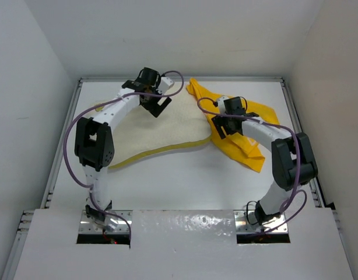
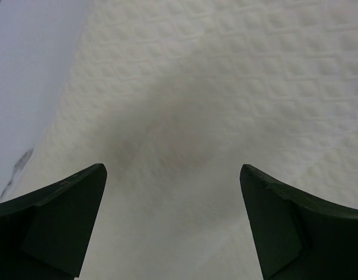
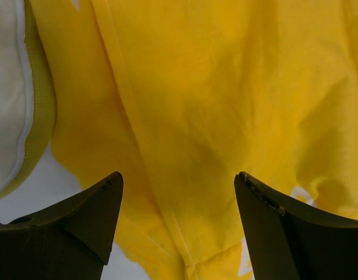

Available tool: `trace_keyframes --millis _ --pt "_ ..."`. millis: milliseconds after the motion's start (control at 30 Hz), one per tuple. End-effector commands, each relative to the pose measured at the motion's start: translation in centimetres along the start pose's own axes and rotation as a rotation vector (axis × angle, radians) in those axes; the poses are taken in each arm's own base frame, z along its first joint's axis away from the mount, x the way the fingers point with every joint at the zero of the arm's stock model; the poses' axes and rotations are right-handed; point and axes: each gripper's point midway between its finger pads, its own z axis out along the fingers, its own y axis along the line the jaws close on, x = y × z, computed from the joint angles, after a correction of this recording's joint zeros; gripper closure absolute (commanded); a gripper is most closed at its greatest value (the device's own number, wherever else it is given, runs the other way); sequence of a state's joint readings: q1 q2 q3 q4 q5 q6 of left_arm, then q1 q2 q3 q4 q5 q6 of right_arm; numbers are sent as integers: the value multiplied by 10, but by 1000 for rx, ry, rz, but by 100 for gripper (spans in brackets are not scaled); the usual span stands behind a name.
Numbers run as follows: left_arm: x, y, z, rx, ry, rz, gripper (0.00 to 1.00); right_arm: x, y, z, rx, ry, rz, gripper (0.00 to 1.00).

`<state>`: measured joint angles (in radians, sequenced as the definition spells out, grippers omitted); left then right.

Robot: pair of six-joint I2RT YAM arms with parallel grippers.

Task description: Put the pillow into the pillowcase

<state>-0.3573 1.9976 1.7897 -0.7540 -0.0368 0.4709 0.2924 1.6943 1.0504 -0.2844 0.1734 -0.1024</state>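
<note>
My right gripper is to go down and outward onto the edge of the pillowcase's fold and pinch that edge.
The cream-white quilted pillow (image 1: 158, 131) lies flat on the table's left half, its yellow edge band along the near side. To its right sits the bright yellow pillowcase (image 1: 249, 149), crumpled and touching the pillow's right end. My left gripper (image 1: 157, 106) hovers open over the pillow's far part; its wrist view shows only quilted pillow (image 2: 225, 87) between the spread fingers (image 2: 80, 198). Over the pillowcase's left part my right gripper (image 1: 224, 127) stands open, yellow pillowcase (image 3: 225, 87) below its fingers and the pillow's edge (image 3: 16, 116) at the left. Neither gripper holds anything.
White walls enclose the table on three sides, with a raised rail (image 1: 65, 140) along the left and another along the right (image 1: 298, 116). Purple cables loop off both arms. Bare white tabletop (image 1: 185, 181) lies between pillow and arm bases.
</note>
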Motion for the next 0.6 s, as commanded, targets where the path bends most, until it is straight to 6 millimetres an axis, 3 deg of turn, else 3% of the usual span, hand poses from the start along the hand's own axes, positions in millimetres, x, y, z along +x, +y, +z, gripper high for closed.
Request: trace_keyframes --millis 0,133,200,300,333,367,400,433,467,500,567 --pt "17 27 4 -147 54 46 3 -34 -11 9 34 -110 -52 25" --pt "59 14 35 -122 194 65 3 -25 -19 43 105 -41 -66 37" --pt "77 5 45 -112 218 56 3 -33 -26 49 138 -39 -53 45" --pt "89 -4 50 -89 214 49 12 -40 -33 51 176 -40 -40 74" --pt "92 -7 51 -78 215 43 22 -45 -34 49 182 -54 -29 83" --pt "93 -9 52 -74 209 37 46 -48 -36 47 185 -66 -23 99" --pt "102 -14 55 -65 227 29 60 -56 -39 39 193 -93 -15 100" --pt "106 -15 56 -64 234 22 94 -61 -41 33 199 -108 0 100" --pt "111 -14 61 -87 242 20 100 -65 -43 27 208 -124 7 100" --pt "125 -17 64 -85 269 12 100 -75 -50 14 225 -158 21 100" --pt "130 -17 63 -91 262 5 100 -88 -57 -2 249 -193 45 100"
